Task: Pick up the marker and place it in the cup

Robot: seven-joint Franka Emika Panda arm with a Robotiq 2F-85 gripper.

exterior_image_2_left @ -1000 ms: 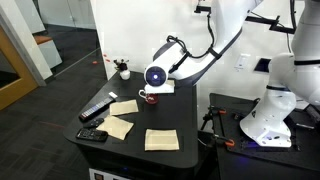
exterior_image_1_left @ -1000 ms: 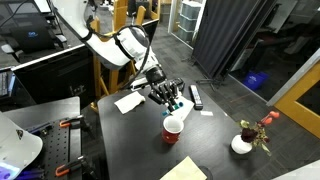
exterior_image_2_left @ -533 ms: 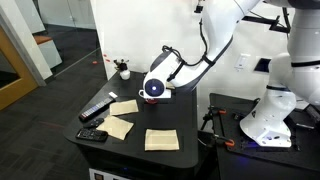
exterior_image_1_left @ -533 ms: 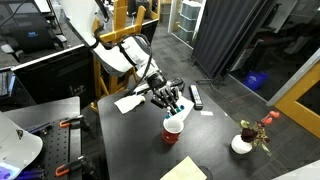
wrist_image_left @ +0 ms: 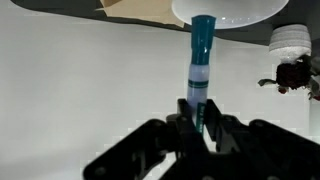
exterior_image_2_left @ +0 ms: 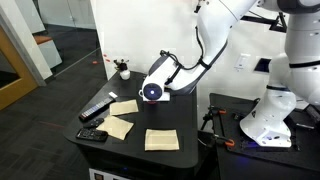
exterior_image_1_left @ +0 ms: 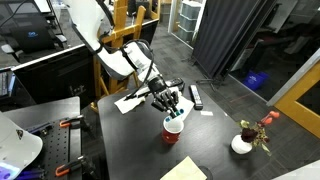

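Observation:
I should lower my gripper first to get the marker's tip inside the opening of the red cup [exterior_image_1_left: 173,129], because the tip only reaches the cup's whitish rim.
My gripper [wrist_image_left: 197,118] is shut on the teal-blue marker [wrist_image_left: 200,62], which sticks out from between the fingers. In the wrist view the marker's far tip reaches the whitish rim of the cup [wrist_image_left: 232,10] at the top edge. In an exterior view the gripper [exterior_image_1_left: 172,103] hangs just above the red cup [exterior_image_1_left: 173,129], with the marker tip [exterior_image_1_left: 176,114] at the cup's mouth. In an exterior view the gripper body [exterior_image_2_left: 153,90] hides the cup and marker.
A black bar-shaped object [exterior_image_1_left: 196,96] lies behind the cup. A white vessel with red flowers [exterior_image_1_left: 243,141] stands near the table corner and shows in the wrist view [wrist_image_left: 291,45]. Tan napkins [exterior_image_2_left: 125,107] and a dark remote [exterior_image_2_left: 97,110] lie on the black table [exterior_image_1_left: 130,145].
The gripper has moved down and toward the cup with the marker held; the marker tip has gone from above the cup to its mouth.

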